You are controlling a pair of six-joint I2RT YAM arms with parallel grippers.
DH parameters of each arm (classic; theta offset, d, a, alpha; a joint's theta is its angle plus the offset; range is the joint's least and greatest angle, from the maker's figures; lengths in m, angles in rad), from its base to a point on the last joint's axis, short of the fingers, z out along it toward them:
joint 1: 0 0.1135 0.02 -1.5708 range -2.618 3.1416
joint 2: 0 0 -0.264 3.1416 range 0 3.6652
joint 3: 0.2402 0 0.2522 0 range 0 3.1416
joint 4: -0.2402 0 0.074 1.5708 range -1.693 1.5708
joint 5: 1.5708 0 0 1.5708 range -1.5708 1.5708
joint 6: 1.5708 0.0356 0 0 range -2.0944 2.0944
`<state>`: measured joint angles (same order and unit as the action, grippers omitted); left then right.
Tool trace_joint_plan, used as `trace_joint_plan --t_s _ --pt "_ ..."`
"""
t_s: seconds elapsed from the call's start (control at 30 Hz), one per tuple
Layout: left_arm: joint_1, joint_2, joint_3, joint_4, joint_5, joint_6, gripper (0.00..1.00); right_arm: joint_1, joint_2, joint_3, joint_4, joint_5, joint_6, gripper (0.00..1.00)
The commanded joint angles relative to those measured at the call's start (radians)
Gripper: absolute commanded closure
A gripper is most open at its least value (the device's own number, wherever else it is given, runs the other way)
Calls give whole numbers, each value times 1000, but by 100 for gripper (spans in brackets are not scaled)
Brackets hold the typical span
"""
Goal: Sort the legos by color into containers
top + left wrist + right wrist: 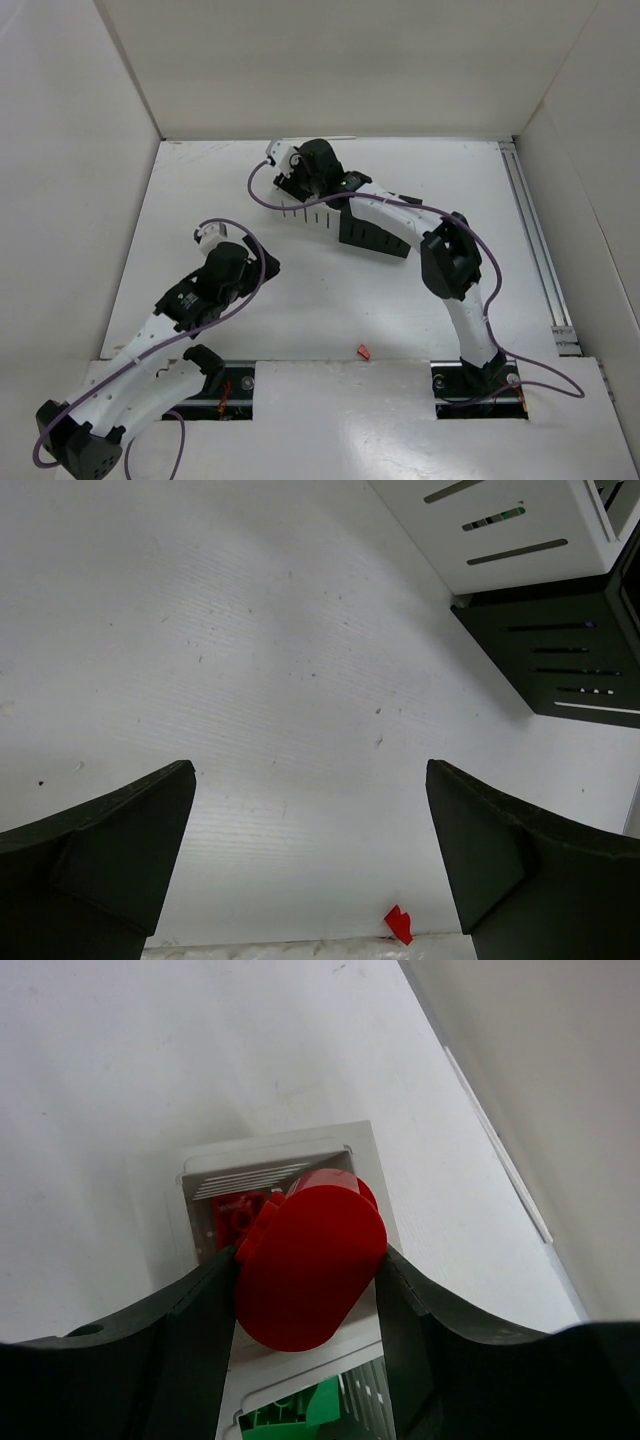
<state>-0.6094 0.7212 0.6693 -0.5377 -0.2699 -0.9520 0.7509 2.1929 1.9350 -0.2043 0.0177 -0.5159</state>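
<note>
My left gripper needs to swing to the right in the top view next, come back and go down onto the small red lego [363, 352] [399, 924], which is still outside the containers.
My right gripper [308, 1290] is shut on a red oval lego [312, 1250] and holds it just above a white cup [365, 1150] that has red legos [232, 1216] in it. The neighbouring white cup holds a green lego [300, 1412]. In the top view the right gripper [296, 186] is over the left end of the containers [372, 236]. My left gripper [310, 865] is open and empty above the bare table, also seen in the top view [258, 268]. A small red lego [398, 923] lies at the table's near edge [363, 352].
In the left wrist view a white cup [510, 530] and a black cup [560, 660] stand at the upper right. White walls enclose the table on three sides. A metal rail [535, 240] runs along the right edge.
</note>
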Motion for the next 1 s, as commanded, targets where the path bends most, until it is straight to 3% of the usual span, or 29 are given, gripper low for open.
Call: trace_joint_plan --t_s 0.0,0.07,0.17,0.4,0.5,0.6,0.73,0.87,0.97 --pt "-6 -3 -11 39 14 7 1 5 -28 61 45 -41 -10 46" --pt "-6 -3 -20 48 27 16 1 5 -50 30 45 -41 -10 33" --pt "-6 17 -20 60 37 30 1 5 -99 5 45 -41 -10 23" --pt "-6 67 -20 96 95 81 1 5 -294 -131 45 -19 -29 12" --pt "-39 101 -30 143 130 125 1 5 -456 -290 45 56 -29 8" --pt "-148 153 -30 186 130 145 1 -13 -606 -457 45 166 4 5" --pt "-341 263 19 219 97 136 1 -57 -925 -813 45 278 104 4" --pt "-499 430 68 258 87 92 2 -145 -1158 -999 -50 318 169 3" --pt "-591 535 143 219 87 49 12 -197 -1303 -1068 -127 367 181 3"
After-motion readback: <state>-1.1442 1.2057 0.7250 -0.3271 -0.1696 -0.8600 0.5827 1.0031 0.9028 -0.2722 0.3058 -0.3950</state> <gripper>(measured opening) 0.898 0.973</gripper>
